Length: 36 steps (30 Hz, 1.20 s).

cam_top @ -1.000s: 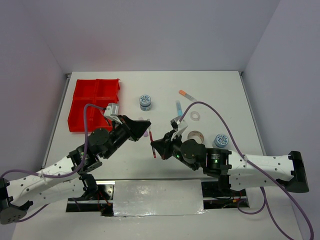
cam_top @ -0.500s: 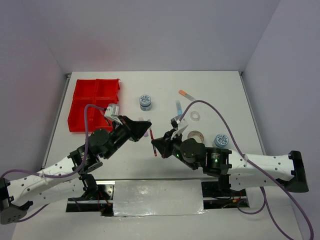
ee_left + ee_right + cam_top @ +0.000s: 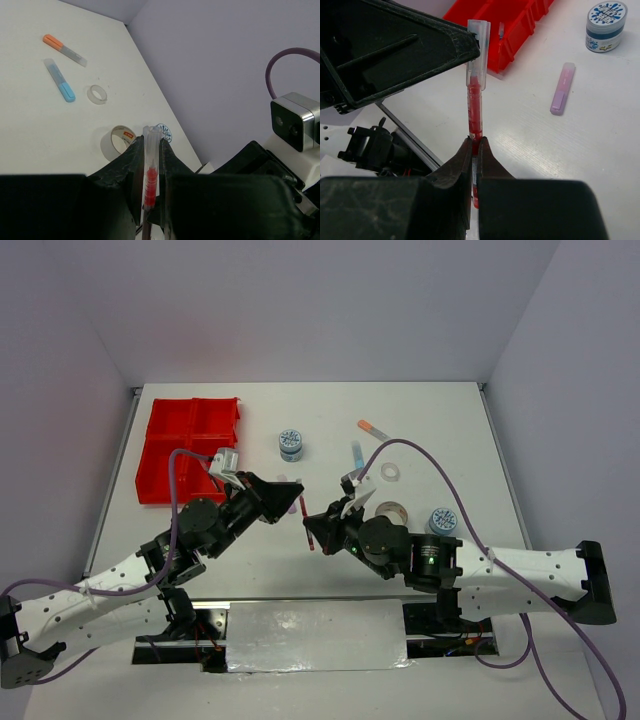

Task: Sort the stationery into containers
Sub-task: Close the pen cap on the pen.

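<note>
My right gripper is shut on the red body of the pen, so I should ease my left gripper along the pen toward the cap's barrel-side end (image 3: 303, 498) (image 3: 151, 169) and release it.
A red pen (image 3: 307, 531) with a clear cap hangs above the table between both arms. My left gripper (image 3: 298, 504) is shut on the pen's capped end (image 3: 151, 172), with the black fingers (image 3: 131, 160) pressed to both sides. My right gripper (image 3: 475, 145) is shut on the pen's red barrel (image 3: 475, 107). The red tray (image 3: 150, 445) with four compartments lies far left. A purple marker (image 3: 562, 89) lies on the table past the pen, mostly hidden under my left gripper in the top view.
On the table lie a blue-lidded tub (image 3: 291, 444), another tub (image 3: 442, 521), an orange-capped marker (image 3: 374, 429), a light-blue marker (image 3: 357, 454), a small tape ring (image 3: 390, 472) and a wider tape roll (image 3: 391, 511). The right arm's purple cable loops above them.
The right wrist has edged slightly left and away; both grips on the red pen are unchanged.
</note>
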{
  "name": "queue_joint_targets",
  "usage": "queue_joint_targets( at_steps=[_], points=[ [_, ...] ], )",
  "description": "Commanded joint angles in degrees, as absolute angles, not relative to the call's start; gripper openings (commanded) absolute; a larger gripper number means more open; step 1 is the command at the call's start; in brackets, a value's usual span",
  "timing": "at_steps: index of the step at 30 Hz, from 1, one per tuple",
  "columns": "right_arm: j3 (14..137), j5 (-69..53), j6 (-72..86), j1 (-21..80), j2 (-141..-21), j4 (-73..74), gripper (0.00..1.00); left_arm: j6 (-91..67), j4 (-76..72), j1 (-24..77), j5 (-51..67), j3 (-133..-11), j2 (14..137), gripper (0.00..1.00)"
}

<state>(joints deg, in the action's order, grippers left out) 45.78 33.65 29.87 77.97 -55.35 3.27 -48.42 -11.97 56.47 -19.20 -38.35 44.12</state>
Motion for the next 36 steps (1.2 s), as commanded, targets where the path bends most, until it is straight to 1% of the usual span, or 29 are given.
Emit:
queue_joint_targets(
  at_steps=[1, 11, 15, 19, 32, 34, 36],
  points=[
    [49.39, 36.91, 29.44, 77.78, -55.11, 1.76, 0.0, -49.31, -14.59, 56.78, -18.9, -37.71, 43.6, 0.0],
    [48.87, 38.23, 29.97, 77.7, -55.02, 0.18, 0.0, -50.18, -13.98, 56.78, -19.51, -37.79, 43.94, 0.0],
    [48.69, 38.5, 29.36, 77.78, -55.46, -2.81, 0.0, -50.8, -12.93, 56.86, -19.95, -38.49, 44.3, 0.0],
    [47.81, 37.79, 26.64, 77.7, -54.85, -5.53, 0.0, -50.36, -11.17, 56.78, -19.69, -39.64, 45.79, 0.0],
    [46.41, 40.08, 22.06, 77.78, -53.0, -7.03, 0.0, -49.13, -8.97, 56.78, -18.11, -41.22, 47.37, 0.0],
    [46.14, 39.64, 20.57, 77.7, -53.0, -8.96, 0.0, -48.87, -8.88, 56.78, -17.06, -41.83, 48.16, 0.01],
    [45.53, 38.76, 18.47, 77.7, -52.91, -11.59, 0.0, -48.43, -9.31, 56.78, -15.74, -42.01, 48.95, 0.04]
  ],
)
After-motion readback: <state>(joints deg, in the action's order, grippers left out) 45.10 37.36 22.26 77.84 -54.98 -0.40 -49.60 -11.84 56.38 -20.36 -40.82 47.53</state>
